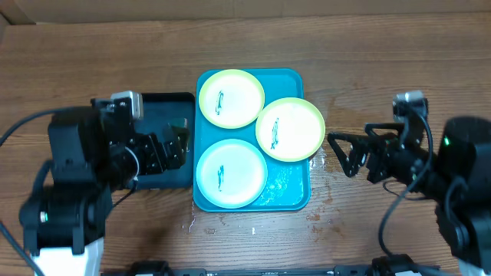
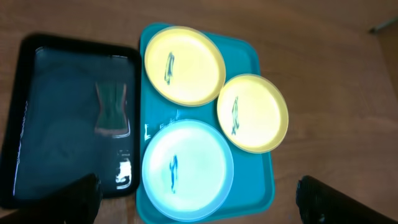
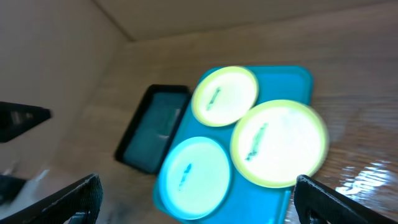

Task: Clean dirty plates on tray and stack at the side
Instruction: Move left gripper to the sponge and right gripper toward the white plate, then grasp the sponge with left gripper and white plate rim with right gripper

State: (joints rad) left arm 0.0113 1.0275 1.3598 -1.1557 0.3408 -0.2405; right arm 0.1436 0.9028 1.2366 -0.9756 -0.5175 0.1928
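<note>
To get the light blue plate's rim, where empty tray leaves finger room, my right gripper will lower to the left in the overhead view first.
The turquoise tray (image 1: 290, 192) lies mid-table and holds three plates, each with a dark teal smear. One yellow-green plate (image 1: 231, 97) sits at the tray's far left. A second yellow-green plate (image 1: 290, 129) overhangs the tray's right rim. The light blue plate (image 1: 231, 173) lies at the near left. My left gripper (image 1: 175, 146) is open and empty above the black tray, left of the plates. My right gripper (image 1: 343, 154) is open and empty, just right of the turquoise tray. All three plates show in the left wrist view (image 2: 188, 169) and the right wrist view (image 3: 194, 176).
A smaller black tray (image 1: 164, 106) lies against the turquoise tray's left side, with a dark sponge-like object (image 2: 112, 110) in it. Wet patches (image 1: 337, 100) glisten on the wooden table right of the tray. A cardboard wall (image 3: 68, 56) stands behind the table.
</note>
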